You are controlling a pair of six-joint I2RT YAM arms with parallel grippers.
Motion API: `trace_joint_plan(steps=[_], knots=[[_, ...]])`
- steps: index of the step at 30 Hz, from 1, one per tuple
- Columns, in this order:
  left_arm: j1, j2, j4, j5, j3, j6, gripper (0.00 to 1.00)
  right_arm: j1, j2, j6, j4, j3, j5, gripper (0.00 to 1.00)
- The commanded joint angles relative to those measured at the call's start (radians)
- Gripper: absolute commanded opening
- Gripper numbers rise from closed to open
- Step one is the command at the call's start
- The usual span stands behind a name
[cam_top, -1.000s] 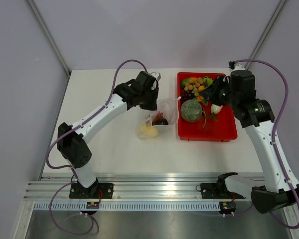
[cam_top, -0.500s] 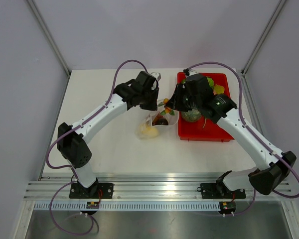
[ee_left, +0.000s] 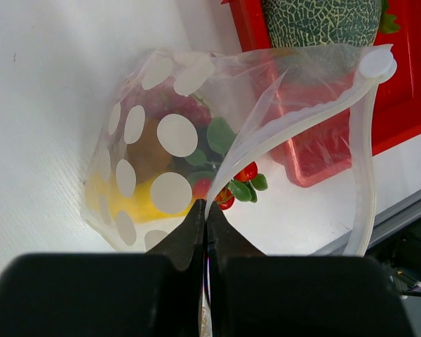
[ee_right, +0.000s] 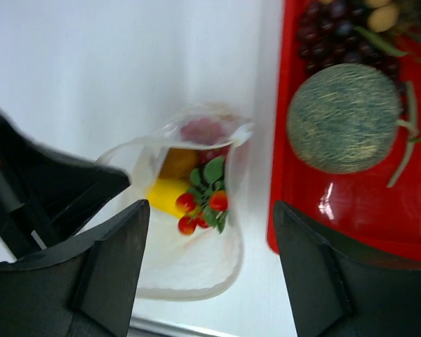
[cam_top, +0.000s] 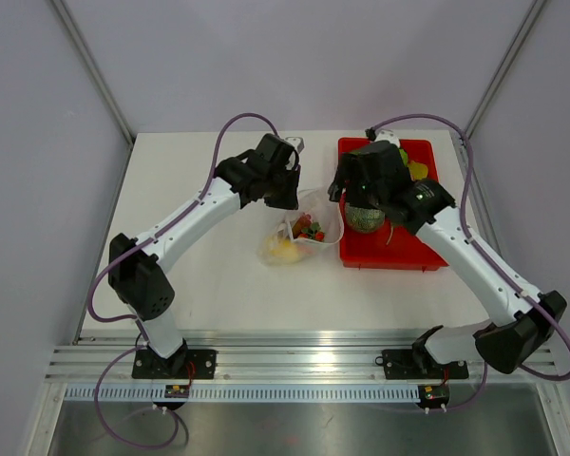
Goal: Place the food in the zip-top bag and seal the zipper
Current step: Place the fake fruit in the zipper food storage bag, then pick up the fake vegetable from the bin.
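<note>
The red tray still has food in it, so the robot's right gripper will next move past the netted melon and down by the red tray's side opposite the bag (cam_top: pixel 299 228).
The zip-top bag (cam_top: pixel 299 228), clear with white dots, lies open beside the red tray (cam_top: pixel 427 252). Its zipper strip (ee_left: pixel 302 116) arches along the mouth. Inside the bag are a red tomato sprig with green leaves (ee_right: pixel 203 203), a yellow piece (ee_right: pixel 167 193) and a dark reddish fruit (ee_left: pixel 175 105). My left gripper (ee_left: pixel 205 210) is shut on the bag's rim and holds the mouth up. My right gripper (ee_right: pixel 210 207) hangs wide open and empty just above the bag's mouth; it also shows in the top view (cam_top: pixel 337 195).
The red tray (ee_right: pixel 351 217) to the right of the bag holds a netted green melon (ee_right: pixel 344 116), a purple grape bunch (ee_right: pixel 337 35) and other fruit at its far end. Its left wall is close to the bag's mouth. The table's near edge runs below the bag.
My right arm swung left from the tray to above the bag. The red tomato sprig now lies inside the bag and the right gripper is open. My left arm held still.
</note>
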Motion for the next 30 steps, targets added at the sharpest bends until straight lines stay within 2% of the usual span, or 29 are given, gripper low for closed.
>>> trace_joint_plan(steps=[1, 3, 4, 7, 11, 15, 23, 27, 30], knots=[[0.008, -0.049, 0.042, 0.025, 0.015, -0.005, 0.00, -0.107, -0.070, -0.032, -0.025, -0.019, 0.164, 0.77], [0.009, -0.053, 0.045, 0.025, 0.009, -0.004, 0.00, -0.207, -0.088, -0.038, 0.006, -0.068, 0.129, 0.73], [0.012, -0.058, 0.046, 0.025, 0.006, -0.004, 0.00, -0.307, -0.088, -0.041, 0.020, -0.124, 0.109, 0.71], [0.015, -0.063, 0.051, 0.028, -0.003, -0.002, 0.00, -0.446, -0.043, -0.061, 0.072, -0.204, 0.072, 0.70], [0.021, -0.060, 0.051, 0.037, -0.008, -0.001, 0.00, -0.549, 0.077, -0.077, 0.141, -0.231, 0.047, 0.74], [0.025, -0.063, 0.051, 0.037, -0.014, 0.002, 0.00, -0.597, 0.227, -0.113, 0.247, -0.231, 0.037, 0.80], [0.035, -0.055, 0.035, 0.038, -0.023, 0.019, 0.00, -0.658, 0.428, -0.149, 0.301, -0.159, 0.018, 0.88], [0.038, -0.060, 0.028, 0.031, -0.023, 0.022, 0.00, -0.673, 0.516, -0.147, 0.321, -0.125, 0.000, 0.88], [0.038, -0.063, 0.026, 0.028, -0.030, 0.024, 0.00, -0.680, 0.530, -0.144, 0.350, -0.129, -0.017, 0.84]])
